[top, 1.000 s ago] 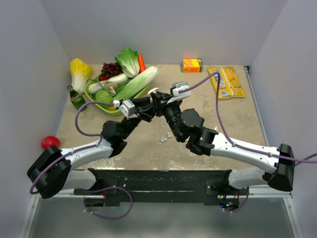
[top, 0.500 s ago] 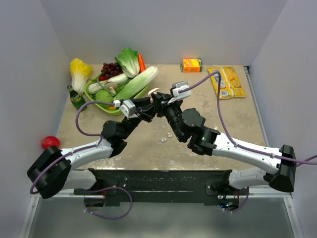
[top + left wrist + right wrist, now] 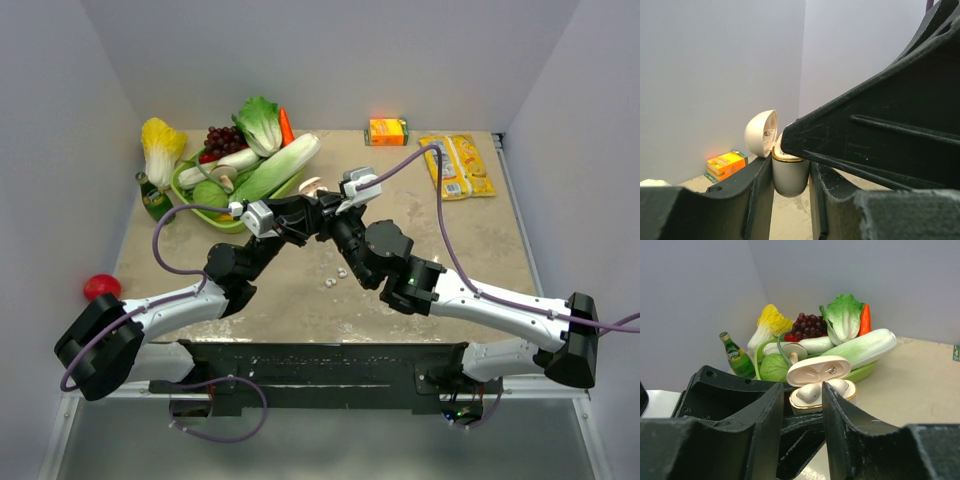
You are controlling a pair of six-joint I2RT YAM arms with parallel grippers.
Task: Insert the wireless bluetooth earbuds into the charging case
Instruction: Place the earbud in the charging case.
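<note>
My left gripper tilts down next, lowers the case (image 3: 789, 179) onto the tabletop outward of the white bits and releases it, since both earbuds sit in its wells.
The charging case (image 3: 789, 179) is upright between the fingers of my left gripper (image 3: 790, 175), held above the table with its lid (image 3: 761, 132) open. From the top it shows at mid-table (image 3: 310, 187). In the right wrist view the case (image 3: 807, 405) has two rounded cream earbuds (image 3: 810, 391) seated in its wells under the tan lid. My right gripper (image 3: 802, 390) is open, with nothing between its fingers. One of its fingers (image 3: 865, 130) lies over the case's rim. Two tiny white bits (image 3: 342, 271) lie on the table below; I cannot tell what they are.
A green tray (image 3: 188, 190) of vegetables and grapes stands at the back left, with a green bottle (image 3: 152, 196) beside it. An orange carton (image 3: 388, 131) and yellow packets (image 3: 458, 166) lie at the back. A red ball (image 3: 101, 287) sits at the left wall.
My right arm has shifted slightly left and its gripper has edged over the case. The left gripper still holds the case in the same place.
</note>
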